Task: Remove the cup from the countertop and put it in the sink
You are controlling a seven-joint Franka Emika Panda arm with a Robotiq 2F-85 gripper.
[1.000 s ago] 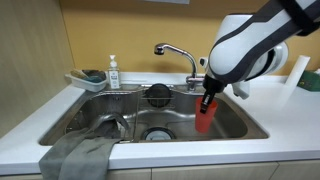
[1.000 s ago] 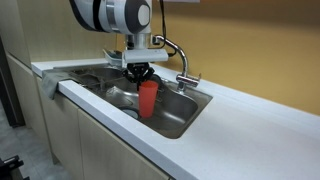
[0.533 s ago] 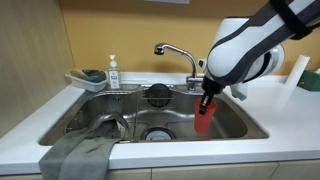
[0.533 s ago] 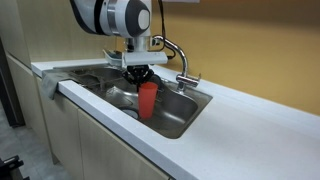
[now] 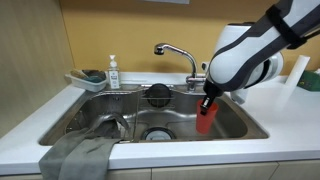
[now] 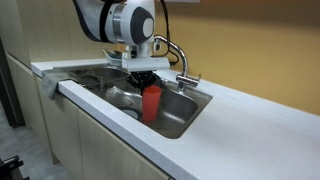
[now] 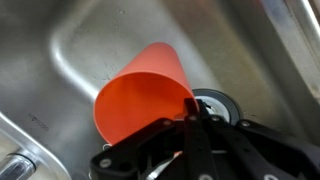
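Observation:
I should next lower the red cup (image 5: pixel 204 120) onto the sink's clear bottom below my gripper, beside the drain, and release the cup's rim.
The red cup (image 5: pixel 204 120) hangs upright inside the stainless-steel sink (image 5: pixel 120 107), held by its rim. It also shows in the other exterior view (image 6: pixel 151 102) and in the wrist view (image 7: pixel 140 92). My gripper (image 5: pixel 208 100) is shut on the cup's rim, one finger inside and one outside (image 7: pixel 190 105). The cup's base is low in the basin, near the sink's right wall; I cannot tell if it touches the bottom. The white countertop (image 5: pixel 290 118) surrounds the basin. The round drain (image 5: pixel 158 133) lies left of the cup.
A chrome faucet (image 5: pixel 177 55) stands behind the basin. A black strainer (image 5: pixel 159 95) sits at the back of the sink. A soap bottle (image 5: pixel 113 72) and a white tray with sponge (image 5: pixel 88 79) stand at back left. A grey cloth (image 5: pixel 78 152) drapes over the front left edge.
The arm has shifted slightly to the right with the cup, which stays at about the same low height in the basin.

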